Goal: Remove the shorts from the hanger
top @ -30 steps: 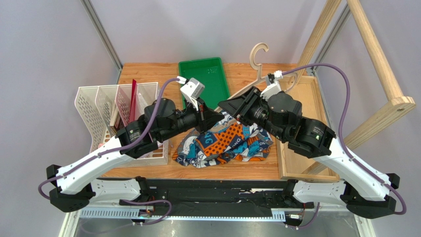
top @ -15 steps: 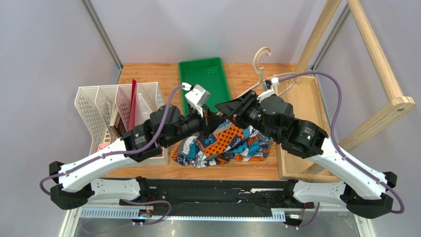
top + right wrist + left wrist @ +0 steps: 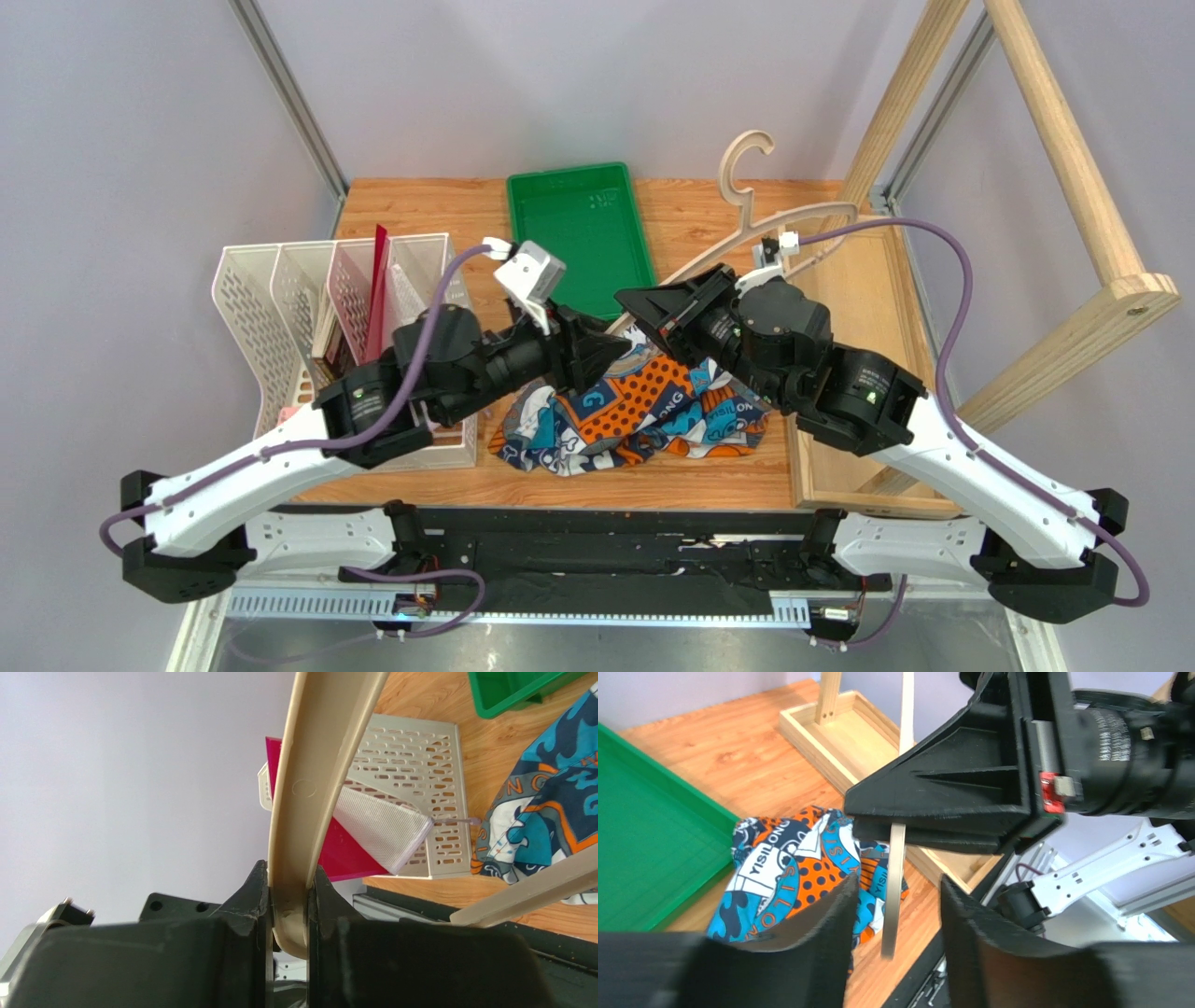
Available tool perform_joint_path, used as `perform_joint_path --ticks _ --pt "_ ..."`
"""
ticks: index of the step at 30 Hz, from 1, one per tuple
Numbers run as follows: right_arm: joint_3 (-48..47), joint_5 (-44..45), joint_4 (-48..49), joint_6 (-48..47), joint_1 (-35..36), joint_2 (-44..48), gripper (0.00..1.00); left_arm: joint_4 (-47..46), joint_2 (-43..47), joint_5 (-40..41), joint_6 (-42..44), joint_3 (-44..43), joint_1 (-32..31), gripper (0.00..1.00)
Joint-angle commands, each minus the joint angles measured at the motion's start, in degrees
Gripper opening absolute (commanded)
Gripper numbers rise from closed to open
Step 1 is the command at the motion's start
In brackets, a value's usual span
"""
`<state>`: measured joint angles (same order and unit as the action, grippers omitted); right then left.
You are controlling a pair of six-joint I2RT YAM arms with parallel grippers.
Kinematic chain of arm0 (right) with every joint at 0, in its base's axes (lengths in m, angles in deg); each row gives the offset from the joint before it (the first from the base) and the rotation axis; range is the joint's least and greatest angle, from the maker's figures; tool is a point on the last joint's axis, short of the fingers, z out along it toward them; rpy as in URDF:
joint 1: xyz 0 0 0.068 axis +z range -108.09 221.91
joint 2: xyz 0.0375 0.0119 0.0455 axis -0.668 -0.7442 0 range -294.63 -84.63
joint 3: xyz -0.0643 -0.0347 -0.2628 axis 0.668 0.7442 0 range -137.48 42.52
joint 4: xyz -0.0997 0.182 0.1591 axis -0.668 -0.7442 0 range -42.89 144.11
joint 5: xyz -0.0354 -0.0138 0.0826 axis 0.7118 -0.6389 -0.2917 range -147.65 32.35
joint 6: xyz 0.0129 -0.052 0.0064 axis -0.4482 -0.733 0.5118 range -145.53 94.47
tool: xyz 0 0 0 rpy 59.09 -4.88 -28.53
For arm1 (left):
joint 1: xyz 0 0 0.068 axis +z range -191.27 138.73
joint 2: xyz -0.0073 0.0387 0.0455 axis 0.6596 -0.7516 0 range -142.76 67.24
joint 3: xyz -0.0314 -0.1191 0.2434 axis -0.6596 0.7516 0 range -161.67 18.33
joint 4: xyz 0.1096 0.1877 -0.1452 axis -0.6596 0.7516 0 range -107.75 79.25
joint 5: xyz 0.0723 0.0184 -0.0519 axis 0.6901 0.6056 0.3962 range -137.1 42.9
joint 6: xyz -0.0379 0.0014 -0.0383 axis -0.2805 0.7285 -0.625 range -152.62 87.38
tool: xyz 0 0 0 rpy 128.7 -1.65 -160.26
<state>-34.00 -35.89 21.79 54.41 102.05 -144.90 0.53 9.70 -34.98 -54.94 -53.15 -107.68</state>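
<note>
I should move my right gripper up, outward and toward the upper rack beam next, to hook and release the hanger (image 3: 786,221) there, because the shorts are already off it.
The patterned shorts (image 3: 645,413) lie crumpled on the table in front of the green tray. My right gripper (image 3: 634,301) is shut on the beige plastic hanger (image 3: 786,221), which it holds tilted above them with the hook at the back. In the right wrist view the hanger (image 3: 309,777) is clamped at a curved end between the fingers of that gripper (image 3: 289,910). My left gripper (image 3: 896,917) is open; a thin bar of the hanger (image 3: 896,875) hangs between its fingers without touching them. The shorts (image 3: 787,868) lie below it.
A green tray (image 3: 575,210) sits at the back centre. A white file rack (image 3: 295,301) with a red folder (image 3: 376,280) stands on the left. On the right are a shallow wooden box (image 3: 863,294) and thick wooden rack beams (image 3: 1066,140).
My left gripper has gone from shut to open and drawn back a little to the left. My right gripper has closed tighter on the hanger, which now sits slightly further right.
</note>
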Motion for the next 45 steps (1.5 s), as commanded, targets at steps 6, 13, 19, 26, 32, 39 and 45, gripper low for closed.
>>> perform_joint_path --ticks 6,13,19,26,32,39,45 --pt "-3.30 13.74 5.68 -13.40 -0.89 -1.16 0.00 6.14 14.55 6.77 -3.77 3.19 -0.30 0.58" --pt "-2.86 27.35 7.79 -18.94 -1.96 1.73 0.00 9.58 19.30 8.71 -5.27 3.63 -0.30 0.57" --pt "-2.59 38.96 9.46 -19.39 -3.10 4.89 0.00 9.40 20.98 10.12 -5.89 5.39 -0.30 0.57" --pt "-3.65 47.05 9.64 -18.86 -4.06 7.53 0.00 8.96 19.92 9.06 -6.33 5.22 -0.30 0.57" --pt "-3.56 49.70 9.03 -14.82 -4.50 9.29 0.00 9.14 18.60 8.10 -6.68 4.25 -0.30 0.57" --pt "-7.59 47.59 9.02 -12.09 -7.31 5.18 0.00 9.93 17.64 7.31 -6.76 2.84 -0.38 0.57" --pt "-13.57 30.83 5.70 -9.37 -19.25 -2.38 0.00 11.60 17.55 7.04 -6.77 1.61 -0.30 0.57"
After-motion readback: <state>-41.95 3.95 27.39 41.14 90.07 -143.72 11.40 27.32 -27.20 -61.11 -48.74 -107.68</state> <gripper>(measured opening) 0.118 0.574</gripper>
